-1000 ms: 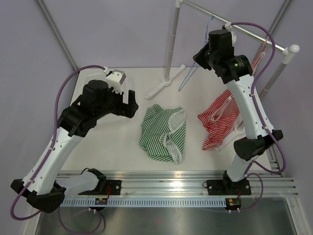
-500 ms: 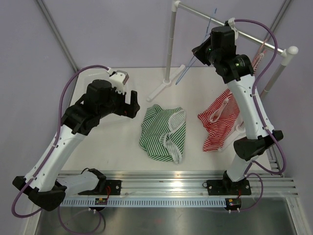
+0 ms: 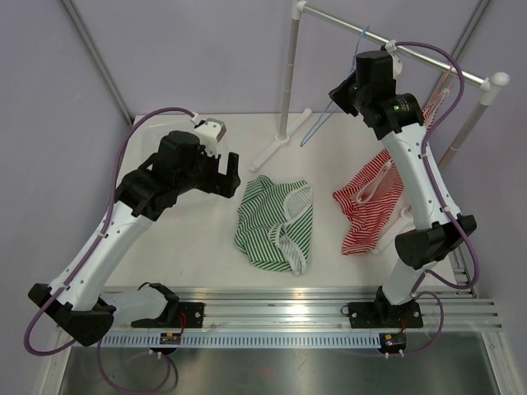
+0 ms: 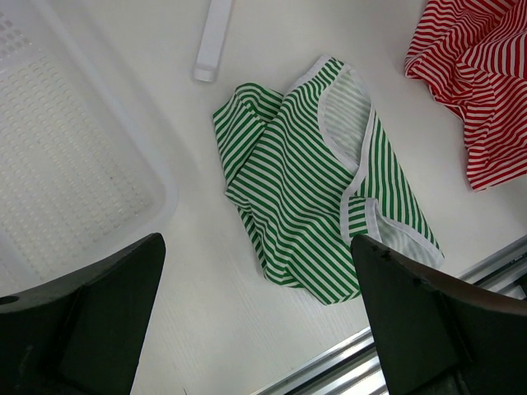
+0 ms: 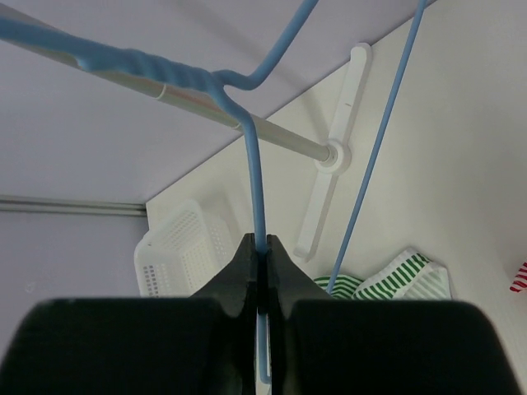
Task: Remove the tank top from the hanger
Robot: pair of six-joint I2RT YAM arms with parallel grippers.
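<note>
Next, the left gripper moves over and down onto the tank top's folded neckline trim, a narrow piece to pinch, below it and to its right in the top view.
A green-and-white striped tank top [image 3: 276, 224] [image 4: 321, 185] lies crumpled on the white table, off any hanger. The thin blue hanger [image 3: 323, 117] [image 5: 251, 164] is bare; its hook is up at the metal rail [image 3: 412, 51] [image 5: 189, 95]. My right gripper [image 3: 339, 92] [image 5: 261, 247] is shut on the hanger's wire just below the hook. My left gripper [image 3: 227, 171] [image 4: 257, 243] hovers open left of the green top, above its near edge, with nothing between its fingers.
A red-and-white striped top [image 3: 366, 206] [image 4: 478, 74] hangs from the right end of the rail. The rack's post [image 3: 290, 70] and foot [image 3: 276, 140] [image 4: 214, 37] stand behind. A white basket [image 4: 66, 164] [image 5: 185, 247] sits far left.
My right gripper has barely moved, still holding the bare hanger up at the rail. The left arm has shifted slightly right, still open.
</note>
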